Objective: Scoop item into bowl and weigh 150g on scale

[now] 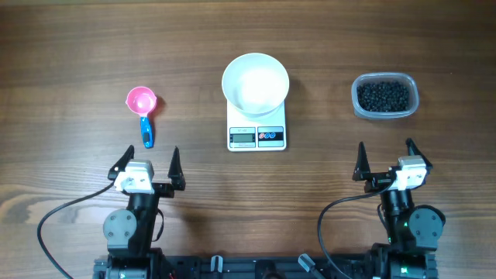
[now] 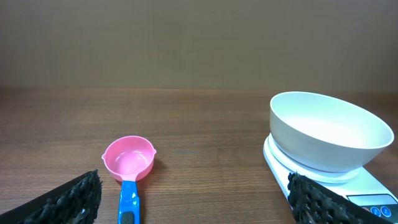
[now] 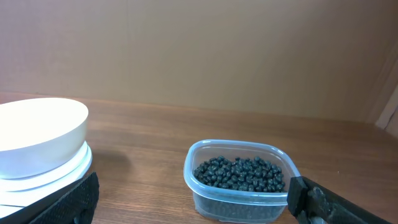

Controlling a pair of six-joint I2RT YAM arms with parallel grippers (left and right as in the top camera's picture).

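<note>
Next, my left gripper will swing outward, turn, and come down onto the rim's side away from the scale, as the pink scoop's cup lies rim-up beyond its blue handle.
A white bowl [image 1: 256, 83] stands empty on the small white scale [image 1: 256, 136] at the table's middle; both also show in the left wrist view, bowl [image 2: 329, 130] on scale [image 2: 373, 198], and in the right wrist view, bowl [image 3: 38, 134]. The item, a heap of tiny black beads [image 1: 383, 94], fills a clear plastic tub [image 3: 240, 180] at the right. A pink scoop with a blue handle [image 1: 143, 112] lies at the left, seen close as scoop [image 2: 129, 168]. My left gripper [image 1: 147, 164] is open in front of the scoop. My right gripper [image 1: 384, 160] is open in front of the tub. Both hold nothing.
Bare wooden table stretches between scoop, scale and tub. Black cables trail from both arm bases along the near edge. A plain wall rises behind the table's far edge in both wrist views.
</note>
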